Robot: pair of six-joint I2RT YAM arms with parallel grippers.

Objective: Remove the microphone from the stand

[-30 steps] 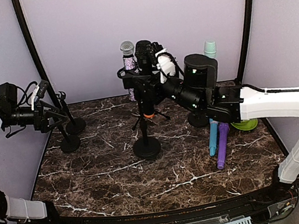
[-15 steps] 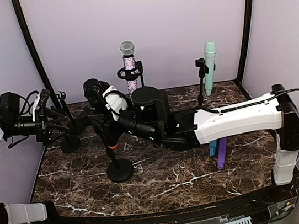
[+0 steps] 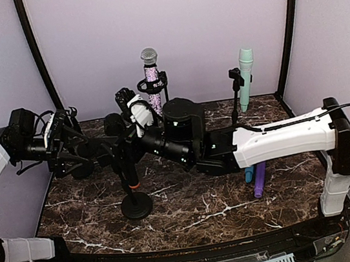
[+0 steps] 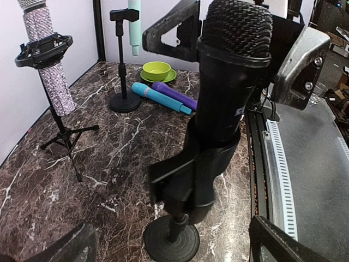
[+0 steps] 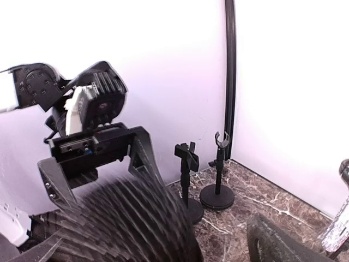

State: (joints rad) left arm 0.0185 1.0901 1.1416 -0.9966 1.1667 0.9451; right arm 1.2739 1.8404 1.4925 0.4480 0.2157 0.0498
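The open fingers of my right gripper are on either side of the microphone's wider mesh head, so I should next move them down and close them on the black microphone's upper body just below.
A black microphone sits upright in the clip of a round-based stand, left of centre on the table. From above, its head shows between the two arms. My right gripper is open; its fingers flank the mesh head with gaps on both sides. In the right wrist view the head is a blur low in the frame. My left gripper is open, with its fingers on either side of the stand's lower part and touching nothing.
A glitter microphone stands on a tripod at the back. A teal microphone is on a stand at the back right. Blue and purple microphones lie near a green bowl. Two empty stands occupy the back left corner.
The right arm carried the stand and microphone from the centre to the left, then its jaws opened. The left gripper moved only a little; the stand was brought up to it.
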